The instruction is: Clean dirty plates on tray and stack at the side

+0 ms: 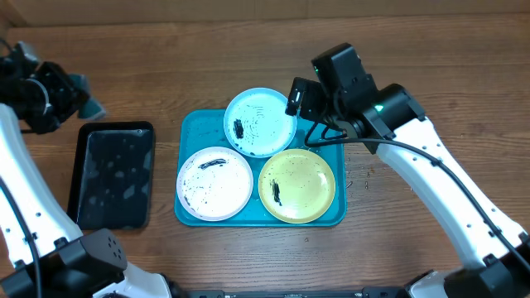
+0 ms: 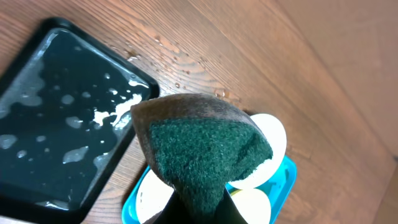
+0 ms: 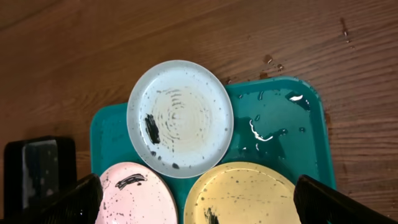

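Note:
I need to move my left gripper to the right in the overhead view, then down onto the light blue plate's middle [image 1: 261, 122], and let go of the sponge where black specks show.
Three dirty plates lie on the turquoise tray [image 1: 197, 126]: a light blue plate [image 1: 261, 122] at the back, a white plate [image 1: 214, 183] front left and a yellow-green plate [image 1: 297, 185] front right, all with black smears and specks. My right gripper [image 1: 303, 99] hangs open above the tray's back right, over the light blue plate's edge. In its wrist view the fingers [image 3: 78, 199] stand wide apart above the white plate [image 3: 134, 196] and the yellow-green plate [image 3: 242, 193]. My left gripper [image 1: 73, 89] is far left of the tray, shut on a green sponge [image 2: 205, 149].
A smaller black tray [image 1: 112, 174] lies left of the turquoise one, its bottom wet with drops and foam [image 2: 56, 118]. Water drops sit on the wooden table [image 2: 186, 62] near it and on the turquoise tray's bare corner [image 3: 273, 124].

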Motion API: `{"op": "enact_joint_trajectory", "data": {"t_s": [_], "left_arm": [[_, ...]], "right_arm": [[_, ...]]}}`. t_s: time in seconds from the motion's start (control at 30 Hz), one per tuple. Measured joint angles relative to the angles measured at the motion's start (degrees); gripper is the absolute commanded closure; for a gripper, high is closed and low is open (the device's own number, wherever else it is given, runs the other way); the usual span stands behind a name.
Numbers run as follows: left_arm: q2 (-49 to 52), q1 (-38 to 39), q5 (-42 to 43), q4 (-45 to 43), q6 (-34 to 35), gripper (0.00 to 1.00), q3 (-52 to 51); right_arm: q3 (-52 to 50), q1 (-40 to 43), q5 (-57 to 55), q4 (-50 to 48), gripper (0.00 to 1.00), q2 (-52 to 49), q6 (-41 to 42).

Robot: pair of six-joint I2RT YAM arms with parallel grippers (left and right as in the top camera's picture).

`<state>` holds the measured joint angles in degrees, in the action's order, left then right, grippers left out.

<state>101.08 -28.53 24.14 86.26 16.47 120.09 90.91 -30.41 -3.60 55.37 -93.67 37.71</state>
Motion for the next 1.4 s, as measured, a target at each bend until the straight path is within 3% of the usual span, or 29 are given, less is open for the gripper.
{"op": "enact_joint_trajectory", "data": {"t_s": [0.23, 0.47, 0.7, 0.9, 1.4], "left_arm": [[3.65, 8.17, -0.79, -0.13, -2.38, 0.96, -0.92], [6.82, 18.60, -2.12, -4.31, -3.69, 0.96, -0.98], [11.30, 27.82, -2.34, -10.54, -3.58, 0.96, -1.14], [16.09, 33.51, -2.32, -13.55, -3.10, 0.96, -1.14], [25.49, 38.10, -2.32, -15.50, -1.81, 0.96, -1.36]], "right_arm": [[0.11, 0.02, -3.37, -7.56, 0.30, -7.72, -5.97], [0.13, 0.44, -5.77, -12.85, 0.33, -14.78, -8.66], [0.26, 2.05, -4.83, -14.19, 0.26, -22.99, -8.61], [0.26, 5.86, -0.39, -15.32, 0.40, -25.99, -7.82], [0.26, 8.63, 11.82, -17.86, 0.48, -28.59, -13.38]]}}
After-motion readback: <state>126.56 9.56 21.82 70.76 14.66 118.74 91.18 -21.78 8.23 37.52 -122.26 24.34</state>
